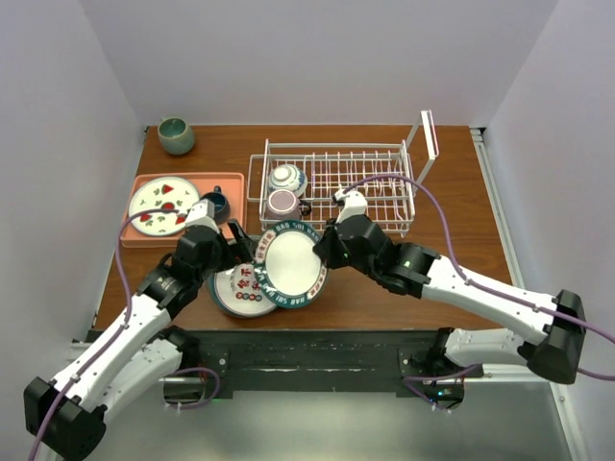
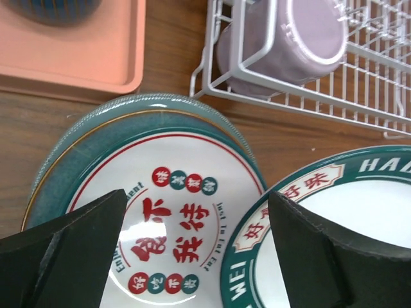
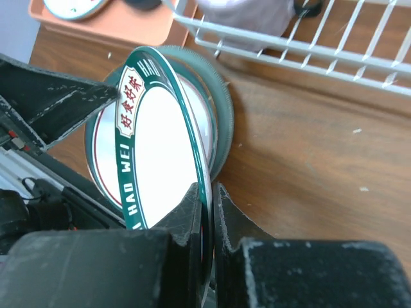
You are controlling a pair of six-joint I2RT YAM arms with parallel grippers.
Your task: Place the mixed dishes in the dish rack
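Note:
The right gripper swings outward and to the right in the top view to the dish rack's empty end [image 1: 393, 165] next, releasing the large white plate clear of bowl [image 1: 286, 179] and mug.
My right gripper [image 3: 207, 199] is shut on the rim of the large white plate with the lettered teal rim [image 3: 160, 141] and holds it tilted on edge [image 1: 291, 267]. Below it, a white plate with red characters [image 2: 180, 212] lies on the plain teal plate [image 2: 83, 154]. My left gripper [image 2: 199, 256] is open just above that stack [image 1: 231, 259]. The white wire dish rack [image 1: 370, 178] holds the blue-and-white bowl [image 1: 286, 179] and the pinkish mug [image 1: 283, 203]. No yellow plate is in view.
A salmon-pink tray [image 1: 139, 230] at the left holds a white plate with red fruit marks [image 1: 163, 206] and a dark cup [image 1: 215, 204]. A grey-green cup [image 1: 176, 135] stands at the back left. The rack's tall end piece [image 1: 428, 134] rises at its right.

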